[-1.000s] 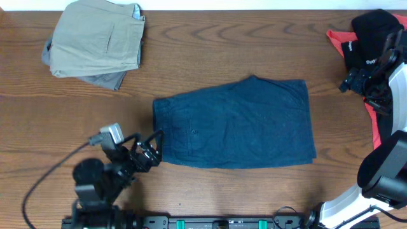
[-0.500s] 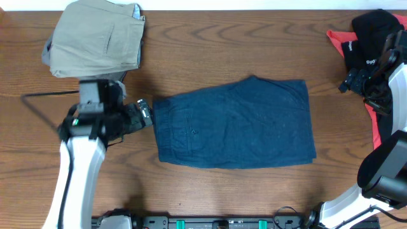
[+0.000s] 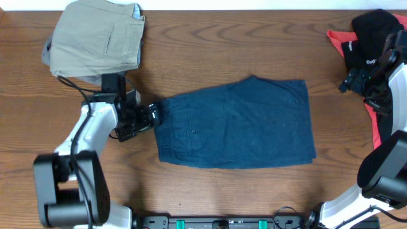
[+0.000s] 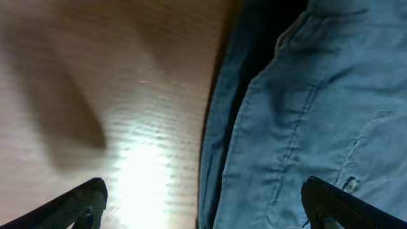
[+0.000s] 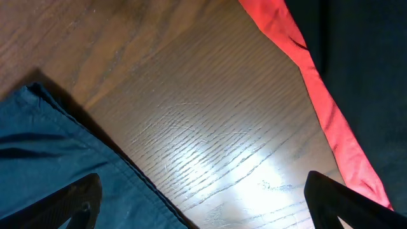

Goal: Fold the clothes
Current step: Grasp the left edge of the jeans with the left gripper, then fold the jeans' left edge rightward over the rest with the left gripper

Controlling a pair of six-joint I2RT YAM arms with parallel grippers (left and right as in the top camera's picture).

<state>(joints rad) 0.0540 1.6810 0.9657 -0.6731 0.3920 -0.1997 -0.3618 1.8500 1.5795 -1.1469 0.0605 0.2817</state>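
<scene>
My left gripper moves down and toward the navy shorts next, onto their stitched edge, since bare wood fills much of the gap between its fingers.
Dark navy-blue shorts (image 3: pixel 238 124) lie folded flat in the middle of the table. My left gripper (image 3: pixel 152 116) is open at their left edge; in the left wrist view (image 4: pixel 203 207) its fingers straddle the shorts' edge (image 4: pixel 299 121) and bare wood. My right gripper (image 3: pixel 356 79) is open and empty at the far right, above the table between the shorts' corner (image 5: pixel 57 165) and the coral-red piece (image 5: pixel 318 102). A black white-lettered top (image 3: pixel 369 41) lies on the coral-red piece (image 3: pixel 375 127). Folded tan shorts (image 3: pixel 98 38) lie on grey shorts (image 3: pixel 105 79) at the back left.
The wooden table (image 3: pixel 222 51) spans the view. My left arm's cable (image 3: pixel 70 81) trails over the wood below the tan pile. The right arm's white base (image 3: pixel 381 184) stands at the front right corner.
My left arm has swung from the table's front left toward the back, and its gripper has come to the left edge of the navy shorts. The right arm has not moved.
</scene>
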